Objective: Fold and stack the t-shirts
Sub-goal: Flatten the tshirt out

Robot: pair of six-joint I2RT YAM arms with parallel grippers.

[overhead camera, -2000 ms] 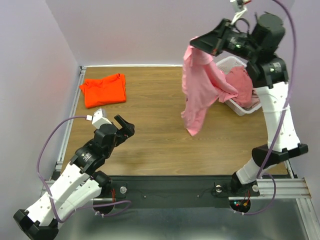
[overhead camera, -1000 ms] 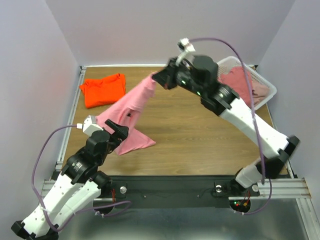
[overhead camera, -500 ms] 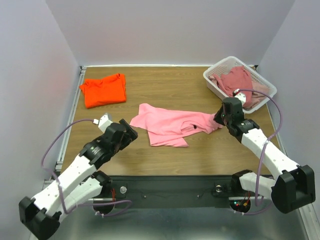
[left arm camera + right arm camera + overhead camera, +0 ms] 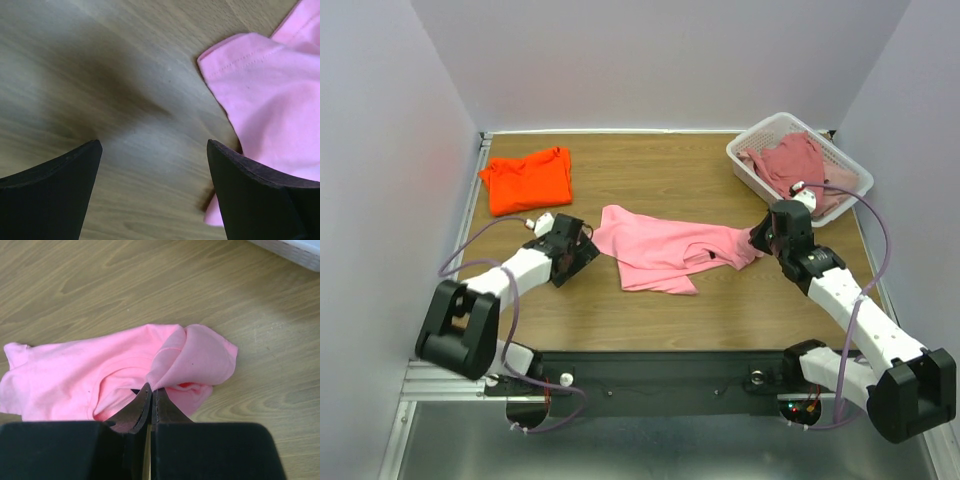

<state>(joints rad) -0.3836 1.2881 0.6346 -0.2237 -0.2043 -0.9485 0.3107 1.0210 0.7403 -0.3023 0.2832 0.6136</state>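
The pink shirt's protruding corner (image 4: 597,238) (image 4: 211,61) lies outward of my left gripper and to its right in the top view, so the gripper's fingers shift there off bare wood next.
A light pink t-shirt (image 4: 660,250) lies crumpled on the wooden table's middle. My right gripper (image 4: 757,240) is low at its right end. In the right wrist view the jaws (image 4: 151,390) are shut on a raised fold of the pink shirt (image 4: 75,375). My left gripper (image 4: 582,250) sits low at the shirt's left end, open. In the left wrist view it (image 4: 152,145) spans bare wood, with the pink hem (image 4: 270,100) by its right finger. An orange t-shirt (image 4: 527,180) lies folded at the back left. Dusty rose shirts (image 4: 790,160) fill the basket.
The white slatted basket (image 4: 850,165) stands at the back right corner, close behind my right arm; its edge shows in the right wrist view (image 4: 295,247). Walls close the table on three sides. Bare wood lies in front of the pink shirt.
My right arm swung the pink shirt from above the basket across the table and laid it flat. My left arm stretched out low, bringing its open gripper to the shirt's left edge.
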